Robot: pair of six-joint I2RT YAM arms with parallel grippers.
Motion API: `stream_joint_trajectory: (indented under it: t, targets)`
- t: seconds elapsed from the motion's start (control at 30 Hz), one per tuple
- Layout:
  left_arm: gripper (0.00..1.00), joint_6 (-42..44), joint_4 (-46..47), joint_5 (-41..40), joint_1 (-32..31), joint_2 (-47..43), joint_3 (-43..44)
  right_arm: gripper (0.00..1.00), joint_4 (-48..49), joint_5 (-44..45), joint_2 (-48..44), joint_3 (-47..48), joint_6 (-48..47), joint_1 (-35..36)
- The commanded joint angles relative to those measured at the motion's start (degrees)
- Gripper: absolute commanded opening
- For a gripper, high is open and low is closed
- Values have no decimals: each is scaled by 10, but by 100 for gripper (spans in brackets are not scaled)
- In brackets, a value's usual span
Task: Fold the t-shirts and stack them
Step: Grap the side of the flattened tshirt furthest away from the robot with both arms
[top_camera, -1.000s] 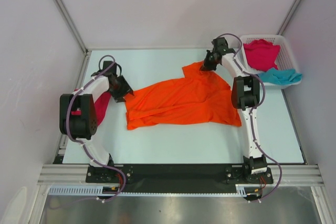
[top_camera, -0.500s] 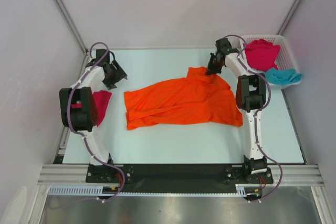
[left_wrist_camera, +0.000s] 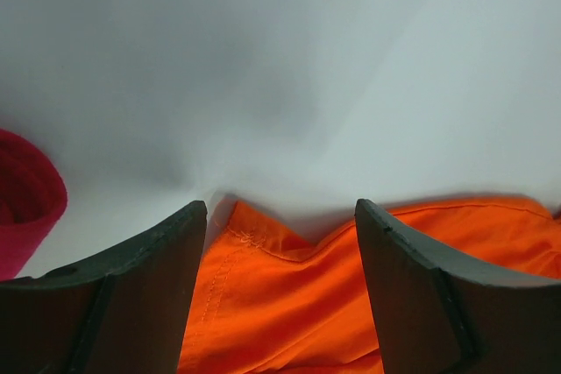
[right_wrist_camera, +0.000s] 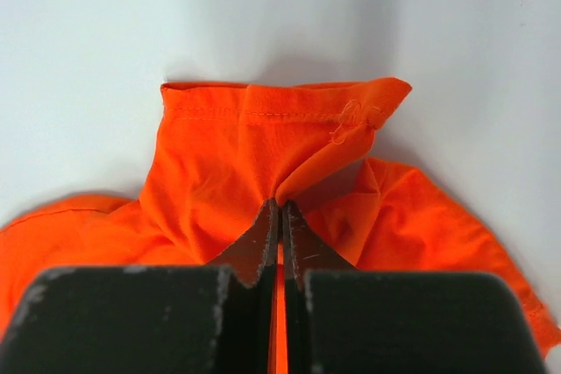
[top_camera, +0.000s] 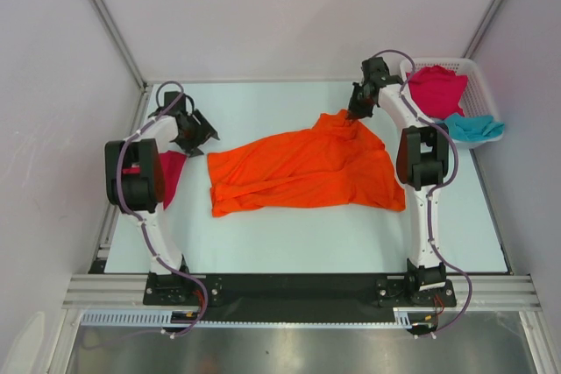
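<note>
The orange t-shirt's loose corner (top_camera: pixel 213 158) (left_wrist_camera: pixel 256 238) already lies between my left gripper's fingers, so next the gripper will ease slightly down onto that corner and close.
An orange t-shirt (top_camera: pixel 298 168) lies spread and rumpled across the middle of the table. My right gripper (top_camera: pixel 354 115) is shut on its far right corner and holds a bunched fold of the orange t-shirt (right_wrist_camera: pixel 263 142) just off the table; in the right wrist view the gripper (right_wrist_camera: pixel 280 205) has its jaws pressed together on cloth. My left gripper (top_camera: pixel 203 134) stands open just behind the shirt's left corner. In the left wrist view the gripper (left_wrist_camera: pixel 280 216) shows that orange corner (left_wrist_camera: pixel 280 304) lying loose between its fingers.
A magenta t-shirt (top_camera: pixel 171 172) lies at the table's left edge beside the left arm, its edge (left_wrist_camera: pixel 26 203) also in the left wrist view. A white lattice basket (top_camera: pixel 480 76) at the back right holds another magenta shirt (top_camera: pixel 436 89) and a teal one (top_camera: pixel 473 127).
My left gripper opened, let go of the orange shirt's left corner and drew back towards the far left. The right gripper carried its corner slightly back and to the right.
</note>
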Motion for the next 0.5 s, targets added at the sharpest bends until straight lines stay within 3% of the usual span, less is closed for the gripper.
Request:
stream_joint_trajectory:
  t: [0.0,0.13,0.23,0.27,0.37,0.47]
  targets:
    - [74,-9,20,26,-7,-1,-14,0,-7,14,-25,6,-14,3]
    - [71,-12,20,25,-9,-5,-22,0,-11,15,-21,13,-13,4]
    - [54,-14,25,39,-10,3,-22,0,-12,17,-23,14,-13,6]
    - [38,-15,29,44,-12,6,-21,0,-15,19,-24,13,-14,7]
    - [13,-18,36,50,-16,15,-21,0,-18,22,-28,14,-18,7]
    - [6,-23,39,52,-18,18,-22,0,-23,29,-32,15,-23,6]
